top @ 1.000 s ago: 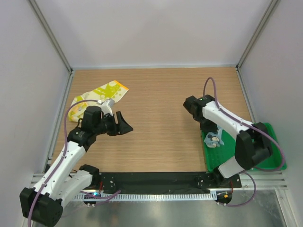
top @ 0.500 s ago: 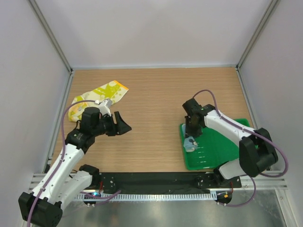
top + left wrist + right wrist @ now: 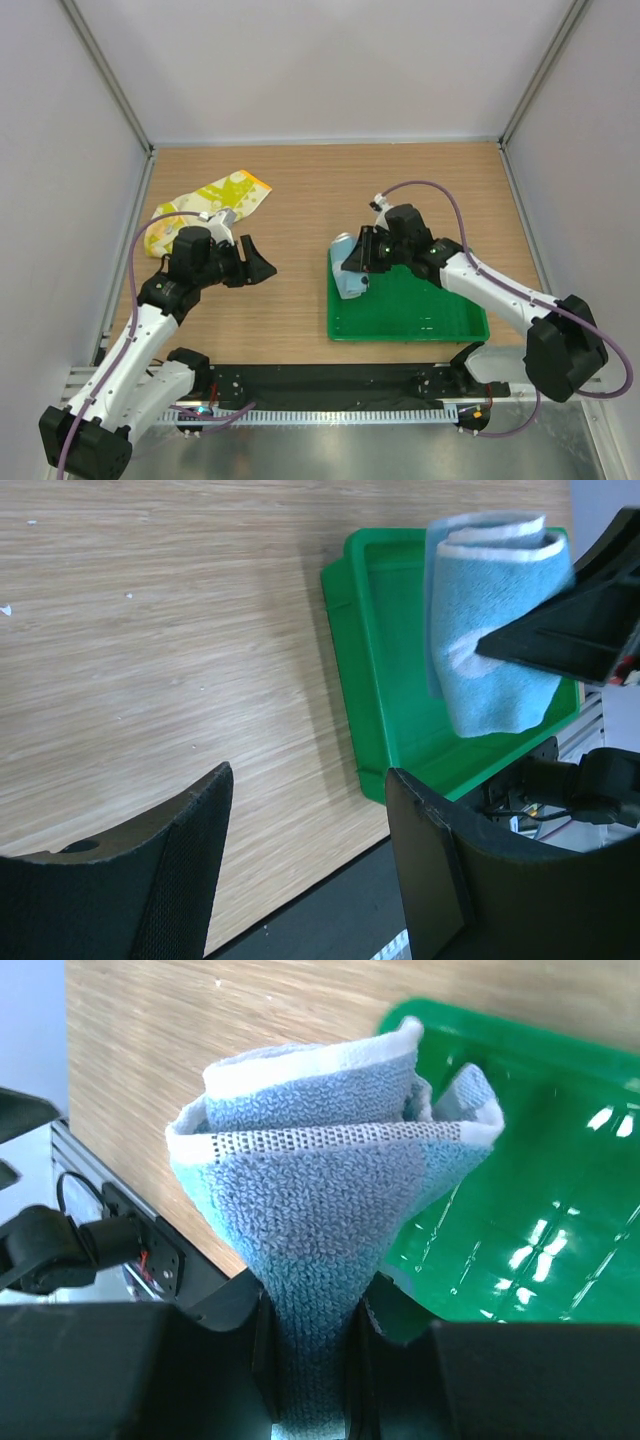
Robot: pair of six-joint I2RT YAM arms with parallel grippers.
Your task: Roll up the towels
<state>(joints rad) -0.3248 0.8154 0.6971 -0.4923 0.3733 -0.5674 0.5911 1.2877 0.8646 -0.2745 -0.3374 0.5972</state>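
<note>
My right gripper should next go down and slightly back into the end of the green tray [image 3: 420, 312], as the rolled towel still hangs above the tray's rim.
The light blue towel [image 3: 347, 272], rolled up, is clamped in my right gripper [image 3: 358, 262] over the left end of the green tray [image 3: 420, 312]. In the right wrist view the roll [image 3: 320, 1190] stands up between the shut fingers of the gripper [image 3: 310, 1360], with the tray's rim [image 3: 560, 1210] just behind it. The left wrist view shows the roll [image 3: 490, 630] above the tray [image 3: 365, 630]. The yellow towel [image 3: 215, 200] lies crumpled at the far left of the table. My left gripper [image 3: 262, 262] is open and empty, hovering right of it [image 3: 308, 775].
The wooden table [image 3: 320, 190] is walled by white panels left, right and back. A black strip [image 3: 330, 385] runs along the near edge by the arm bases. The tray stands mid-right near that strip.
My right gripper has moved left with the blue towel roll, and the green tray has slid left from the table's right edge towards the middle. The left arm has hardly moved.
</note>
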